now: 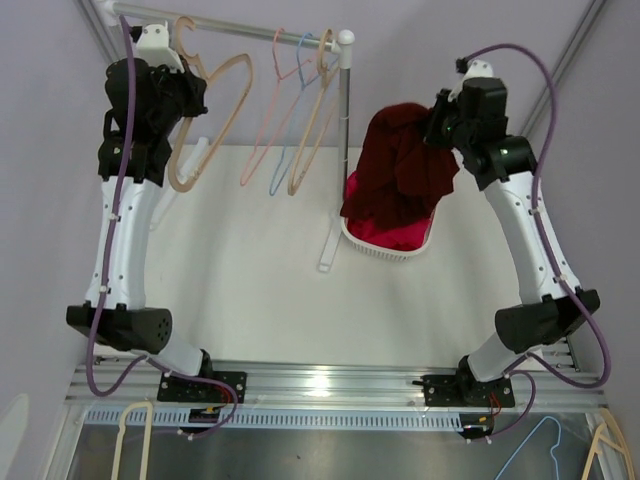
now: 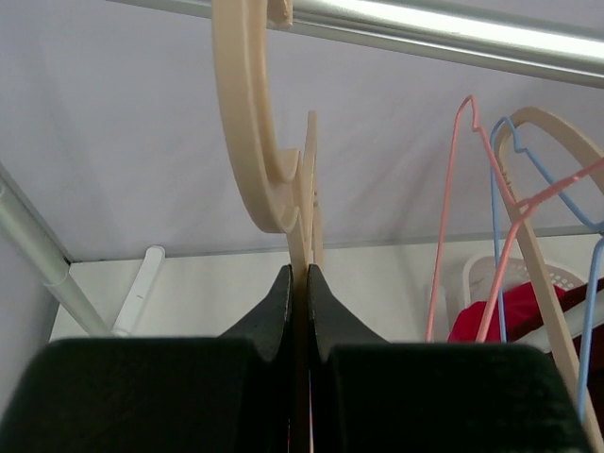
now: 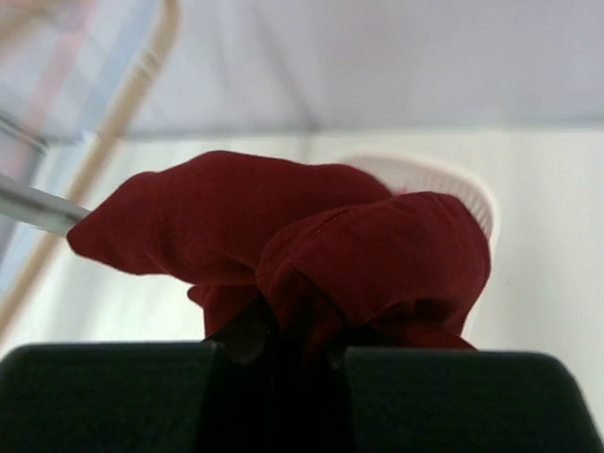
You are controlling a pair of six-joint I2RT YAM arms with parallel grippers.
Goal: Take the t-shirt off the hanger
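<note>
I need to tilt my right gripper downward next, lower it to the white basket (image 3: 436, 179) and release the shirt (image 3: 311, 236) there, as the basket stands below the hanging dark red t-shirt.
A dark red t-shirt (image 1: 402, 165) hangs bunched from my right gripper (image 1: 437, 128) above a white basket (image 1: 388, 247); its lower part rests in the basket. In the right wrist view the gripper (image 3: 291, 326) is shut on the shirt (image 3: 311, 236). My left gripper (image 1: 185, 75) is shut on a beige hanger (image 1: 200, 120) whose hook is in front of the rail (image 1: 240, 28), not over it. In the left wrist view the jaws (image 2: 299, 283) pinch the hanger's neck (image 2: 274, 170) below the rail (image 2: 425, 28). The hanger carries no shirt.
Pink (image 1: 268, 110), blue (image 1: 295, 115) and beige (image 1: 318, 110) hangers hang on the rail further right. The rack's upright post (image 1: 345, 130) and foot (image 1: 330, 245) stand beside the basket. More hangers lie below the near edge (image 1: 135, 440), (image 1: 600, 445).
</note>
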